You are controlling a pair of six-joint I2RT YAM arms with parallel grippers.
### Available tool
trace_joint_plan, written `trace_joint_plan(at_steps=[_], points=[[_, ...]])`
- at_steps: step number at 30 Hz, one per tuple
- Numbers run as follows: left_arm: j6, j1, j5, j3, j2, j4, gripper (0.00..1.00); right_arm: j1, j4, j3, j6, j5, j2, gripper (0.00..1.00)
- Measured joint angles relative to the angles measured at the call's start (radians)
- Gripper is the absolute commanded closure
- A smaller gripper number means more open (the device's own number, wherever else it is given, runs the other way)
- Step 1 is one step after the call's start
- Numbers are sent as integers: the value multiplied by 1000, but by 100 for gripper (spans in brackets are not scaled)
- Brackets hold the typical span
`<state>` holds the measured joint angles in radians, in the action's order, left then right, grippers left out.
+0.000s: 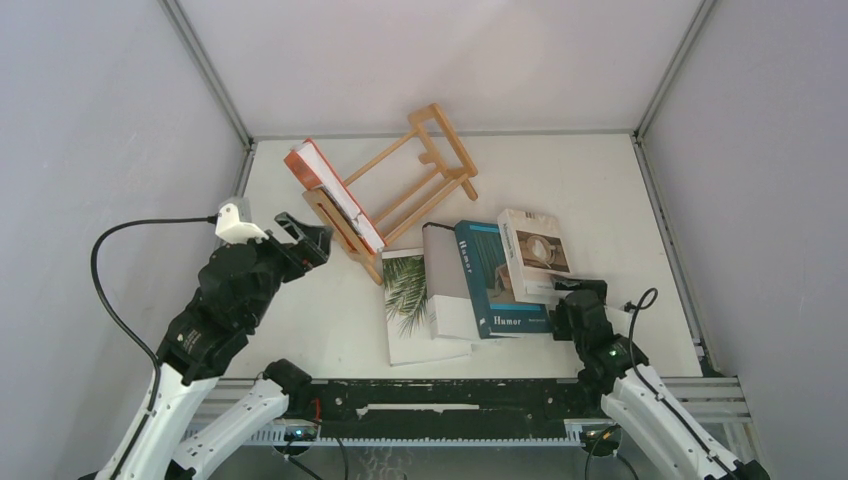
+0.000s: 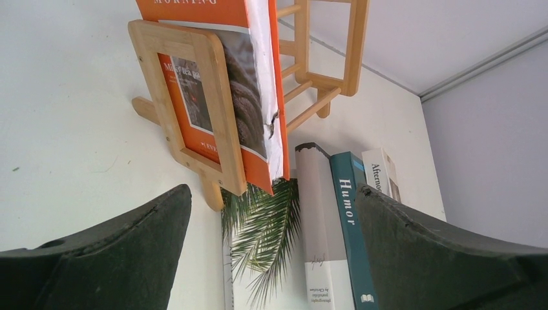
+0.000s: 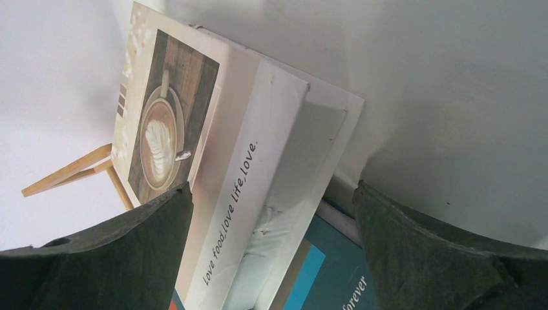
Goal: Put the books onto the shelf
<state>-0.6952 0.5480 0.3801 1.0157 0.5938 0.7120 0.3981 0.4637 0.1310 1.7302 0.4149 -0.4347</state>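
My right gripper moves slightly outward onto the cup-picture book's near edge (image 1: 549, 299) (image 3: 280, 194) next, which is already between its open fingers, and then closes.
The light-wood shelf (image 1: 425, 170) stands at an angle at the back of the table. An orange-red book (image 1: 333, 195) stands upright in its left end, behind the end frame (image 2: 194, 110). The other books lie side by side in front of it: palm leaf (image 1: 408, 300), plain grey-white (image 1: 443, 285), teal "Humor" (image 1: 495, 280), and the white cup-picture book (image 1: 535, 250) leaning on the teal one. My left gripper (image 1: 305, 240) hovers open just left of the shelf, holding nothing. My right gripper (image 3: 273, 184) is open, its fingers either side of the cup book's near edge (image 3: 252, 194).
Grey walls with metal corner rails (image 1: 215, 85) close in the white table (image 1: 600, 190) on three sides. A black rail (image 1: 450, 395) runs along the near edge between the arm bases. A black cable (image 1: 110, 290) loops by the left arm.
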Motion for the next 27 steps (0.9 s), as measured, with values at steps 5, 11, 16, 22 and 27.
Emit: trace_joint_plan(at_steps=[5,11,16,22,27], points=[[15,0,0,0,-5,-2,0,-8,-87,-21,2,-4,-43,1],[26,0,0,0,-8,-21,0,-25,-249,-71,5,-8,-102,5],[35,0,2,-4,-29,-53,0,-48,-393,-112,8,-13,-165,16],[46,0,7,-13,-45,-82,0,-71,-514,-119,22,-11,-256,39],[60,0,9,-13,-42,-89,0,-75,-574,-119,31,-5,-257,45]])
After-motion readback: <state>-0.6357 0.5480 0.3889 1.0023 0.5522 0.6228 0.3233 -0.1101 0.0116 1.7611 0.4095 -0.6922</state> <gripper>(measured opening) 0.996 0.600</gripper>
